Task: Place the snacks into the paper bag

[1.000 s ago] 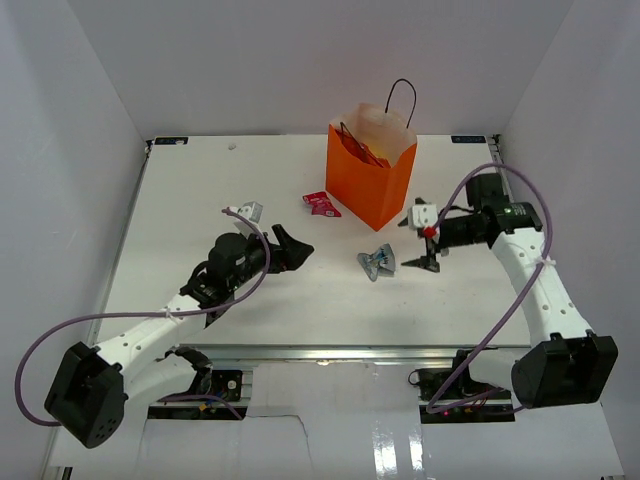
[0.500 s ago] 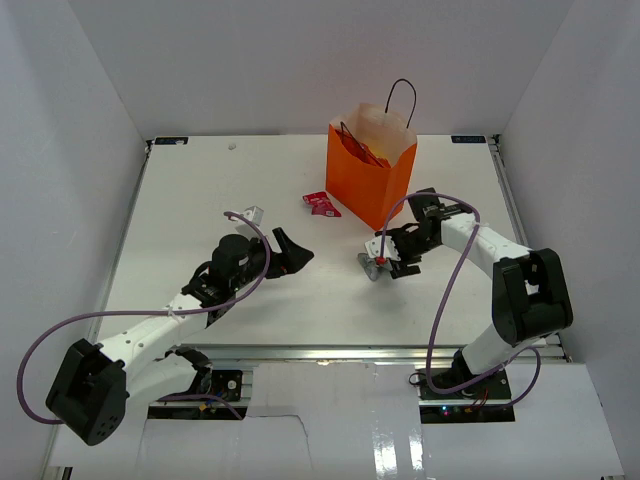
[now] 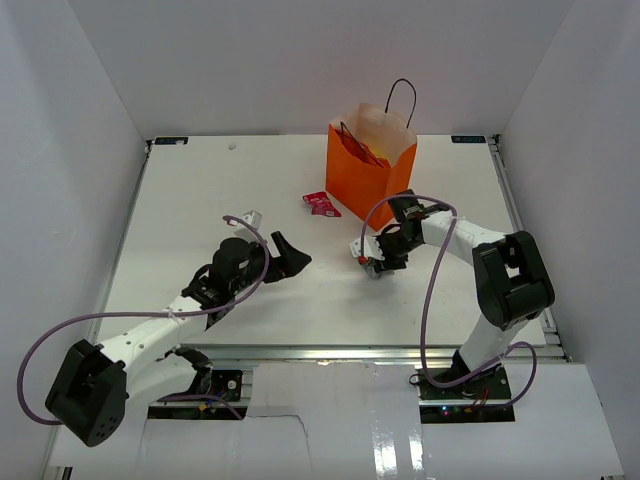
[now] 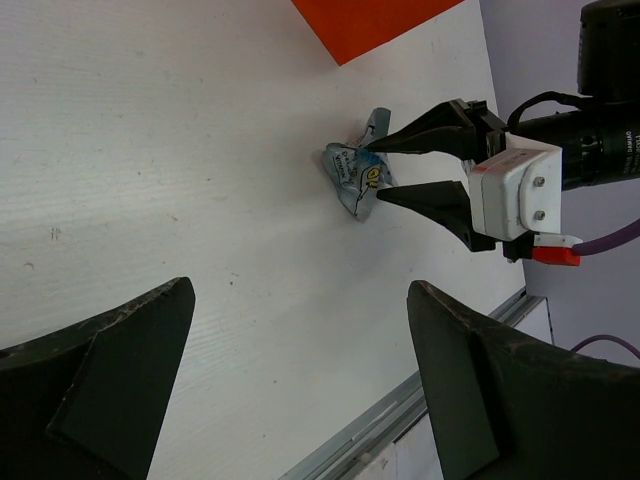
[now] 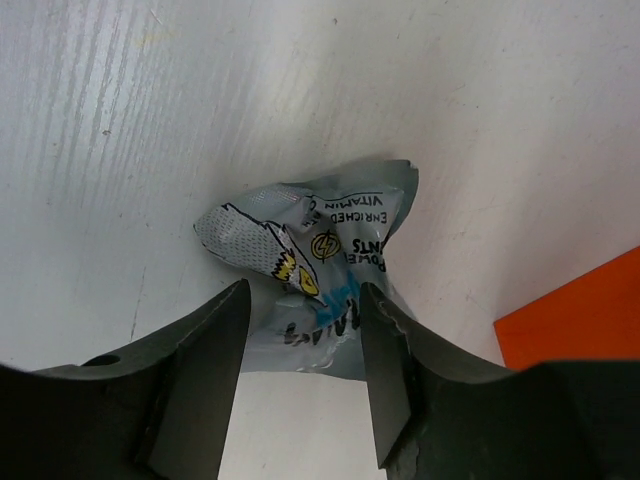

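My left gripper needs to move outward and down next, onto the pink-red wrapper's end away from the bag, because the wrapper lies outward of it and below.
A small silver-blue snack packet (image 3: 376, 266) lies crumpled on the white table in front of the orange paper bag (image 3: 368, 180). My right gripper (image 3: 371, 260) is down over the packet (image 5: 320, 240) and closing, one finger on each side, the right finger at the wrapper's edge. A pink-red wrapper (image 3: 321, 204) lies flat left of the bag. Other snacks (image 3: 362, 150) show inside the bag's mouth. My left gripper (image 3: 291, 251) hovers wide open and empty at mid-table, well left of the packet (image 4: 352, 172).
The bag stands upright at the back centre with a black cord handle (image 3: 402, 98) sticking up. White walls enclose the table on three sides. The table's metal front rail (image 4: 400, 425) runs close behind the arms.
My right arm swung left and down from beside the bag onto the silver-blue packet, and its jaws have narrowed around it. The left arm has barely moved.
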`<state>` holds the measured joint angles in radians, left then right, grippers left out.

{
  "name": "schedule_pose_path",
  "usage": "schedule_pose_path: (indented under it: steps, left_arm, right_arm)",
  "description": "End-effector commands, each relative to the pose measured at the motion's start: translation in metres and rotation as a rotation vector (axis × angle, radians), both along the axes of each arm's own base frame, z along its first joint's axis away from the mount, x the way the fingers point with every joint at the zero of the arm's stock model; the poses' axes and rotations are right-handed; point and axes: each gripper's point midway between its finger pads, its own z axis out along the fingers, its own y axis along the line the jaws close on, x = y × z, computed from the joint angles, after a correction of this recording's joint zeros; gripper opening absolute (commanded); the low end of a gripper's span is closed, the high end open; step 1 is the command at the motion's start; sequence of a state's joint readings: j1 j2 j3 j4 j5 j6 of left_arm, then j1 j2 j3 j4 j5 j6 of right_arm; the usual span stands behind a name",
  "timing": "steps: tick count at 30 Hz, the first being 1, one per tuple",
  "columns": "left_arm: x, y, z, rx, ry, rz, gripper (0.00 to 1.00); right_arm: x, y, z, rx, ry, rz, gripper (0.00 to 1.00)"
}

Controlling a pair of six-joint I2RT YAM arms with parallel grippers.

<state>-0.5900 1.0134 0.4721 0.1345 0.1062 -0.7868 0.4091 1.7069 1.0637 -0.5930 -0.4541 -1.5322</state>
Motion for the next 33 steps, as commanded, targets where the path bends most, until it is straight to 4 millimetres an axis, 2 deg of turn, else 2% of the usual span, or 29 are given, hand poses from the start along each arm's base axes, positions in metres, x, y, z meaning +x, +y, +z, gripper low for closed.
schedule_pose_path:
  steps: [1,5,12,13,14,16,19,20,22,23,25,26,27,28,29,30,31,33]
  left_arm:
    - [0.004,0.000,0.002,-0.002,-0.001,0.001,0.98]
    - [0.004,-0.001,0.000,0.000,0.003,0.000,0.98]
    - [0.005,0.000,-0.002,0.000,0.009,0.003,0.98]
    - [0.004,-0.001,-0.002,-0.001,0.009,0.001,0.98]
    - [0.005,-0.001,-0.002,0.000,0.009,0.003,0.98]
    - [0.005,0.000,-0.003,0.002,0.009,0.005,0.98]
    - [0.006,0.002,-0.003,0.003,0.008,0.009,0.98]
    - [0.006,0.002,-0.004,0.005,0.011,0.011,0.98]
    - [0.008,0.002,-0.004,0.007,0.011,0.010,0.98]
    - [0.008,0.002,-0.005,0.009,0.011,0.009,0.98]
    - [0.010,0.001,-0.006,0.013,0.014,0.008,0.98]
    - [0.011,0.001,-0.005,0.012,0.012,0.006,0.98]
    - [0.011,0.001,-0.006,0.015,0.015,0.007,0.98]
    - [0.012,0.001,-0.007,0.020,0.015,0.006,0.98]
    - [0.012,0.001,-0.007,0.020,0.017,0.004,0.98]
    - [0.013,0.001,-0.006,0.021,0.015,0.005,0.98]
    - [0.014,0.000,-0.007,0.021,0.016,0.003,0.98]
    - [0.015,0.000,-0.005,0.022,0.013,0.002,0.98]
  right_arm:
    - [-0.004,-0.002,-0.008,-0.021,0.008,-0.009,0.53]
    - [-0.012,-0.005,-0.016,-0.037,0.047,-0.021,0.46]
    - [-0.021,-0.005,-0.015,-0.038,0.104,-0.037,0.24]
    - [-0.022,-0.005,-0.014,-0.037,0.109,-0.042,0.18]
    - [-0.023,-0.005,-0.011,-0.034,0.112,-0.047,0.08]
    - [-0.025,-0.003,-0.003,-0.014,0.121,-0.064,0.08]
    - [-0.033,0.009,0.028,0.083,0.125,-0.062,0.08]
    - [-0.036,0.019,0.055,0.155,0.112,-0.048,0.08]
    - [-0.036,0.030,0.090,0.237,0.120,-0.072,0.08]
    - [-0.028,0.042,0.134,0.334,0.071,-0.060,0.08]
    - [-0.022,0.051,0.182,0.437,0.067,-0.108,0.08]
    - [-0.013,0.056,0.231,0.521,0.004,-0.105,0.08]
    - [-0.004,0.059,0.260,0.576,-0.038,-0.127,0.08]
    - [0.005,0.056,0.286,0.623,-0.065,-0.174,0.08]
    - [0.009,0.056,0.323,0.697,-0.065,-0.240,0.08]
    - [0.015,0.053,0.344,0.745,-0.086,-0.275,0.08]
    - [0.035,0.044,0.379,0.826,-0.192,-0.334,0.08]
    - [0.047,0.036,0.411,0.941,-0.179,-0.451,0.08]
